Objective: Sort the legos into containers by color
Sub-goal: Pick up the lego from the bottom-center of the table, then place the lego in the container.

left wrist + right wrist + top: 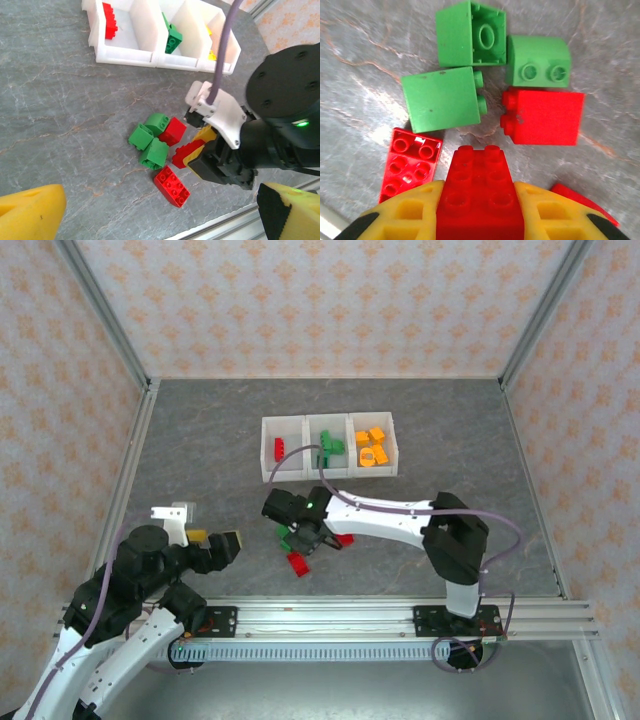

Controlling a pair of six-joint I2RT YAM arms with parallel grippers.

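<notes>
My right gripper lifts off the heap next, goes outward over the container's end compartment [284, 448], lowers and releases, since that compartment already holds a red brick.
My right gripper [481, 202] is low over a heap of loose legos at the table's middle and is shut on a red studded brick [482, 180], one yellow pad [410, 210] against each side. In the left wrist view that red brick [186, 153] shows between the right gripper's fingers [205, 134]. Around it lie three green bricks [442, 99] [470, 35] [537, 61], a red block [545, 116] and a flat red brick [412, 162]. The containers [266, 472] hold a red brick [279, 448], green bricks [329, 450] and orange bricks [373, 448]. My left gripper [213, 542] hangs open at the near left, holding nothing.
A metal rail [340, 618] runs along the near edge just in front of the heap. Patterned walls close off the sides and back. The right arm's purple cable [300, 455] loops over the left and middle compartments. Bare grey tabletop [200, 440] lies left of the row of bins.
</notes>
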